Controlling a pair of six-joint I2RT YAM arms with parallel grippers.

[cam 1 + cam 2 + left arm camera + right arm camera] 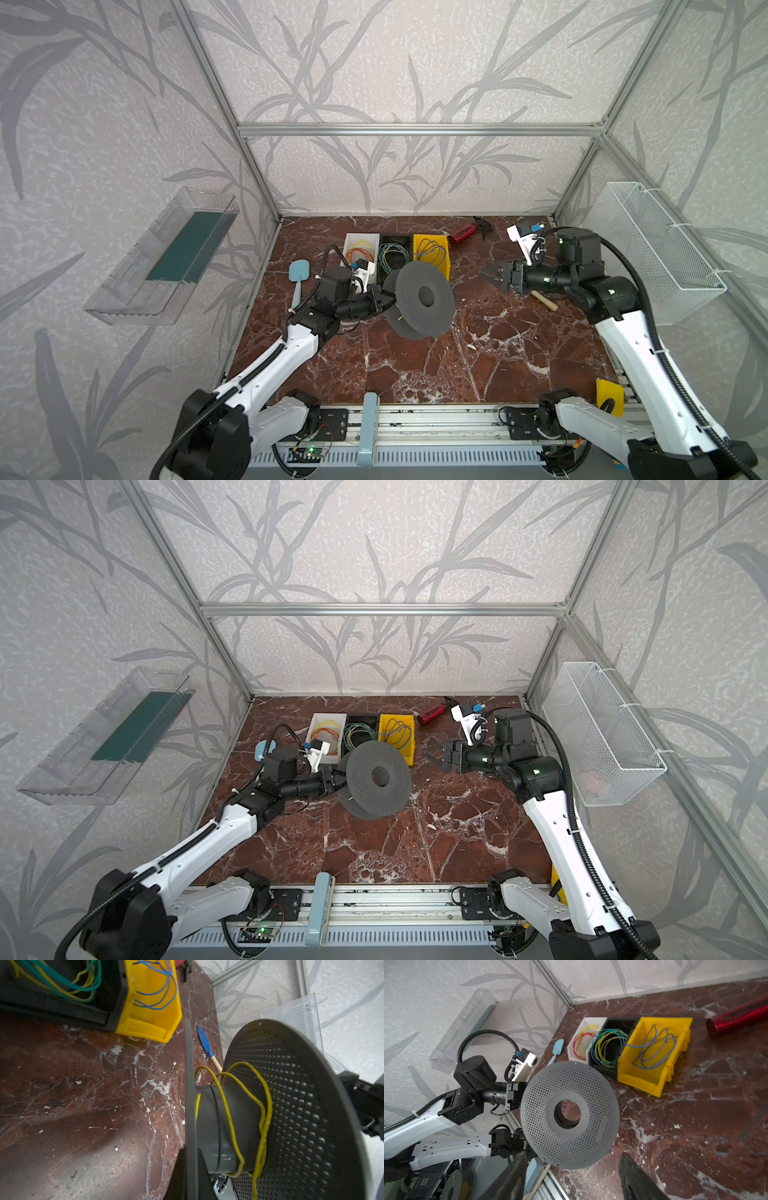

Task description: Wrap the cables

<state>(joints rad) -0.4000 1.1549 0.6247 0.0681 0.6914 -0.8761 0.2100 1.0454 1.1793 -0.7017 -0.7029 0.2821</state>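
Note:
I should lower my left gripper and turn the tilted spool level, to set it down and let go of the spool's near rim, because the bare marble tabletop is below.
A grey perforated spool [422, 297] [376, 779] [569, 1113] hangs tilted just above the marble tabletop, left of centre. My left gripper [388, 299] [338, 785] [190, 1157] is shut on the edge of the spool's near flange. A yellow cable [229, 1120] lies in loose loops round the spool's hub and against the far flange. A short end of the cable [400, 318] pokes out between the flanges. My right gripper [486, 274] [430, 752] [573, 1154] stands open to the right of the spool, apart from it, with nothing between its fingers.
Behind the spool stand a white bin [361, 235], a black bin [395, 237] and a yellow bin [442, 270], each with wire coils. A light blue spatula [299, 272] lies left, a red cylinder [463, 233] at the back. A wooden-handled tool [544, 300] lies under the right arm.

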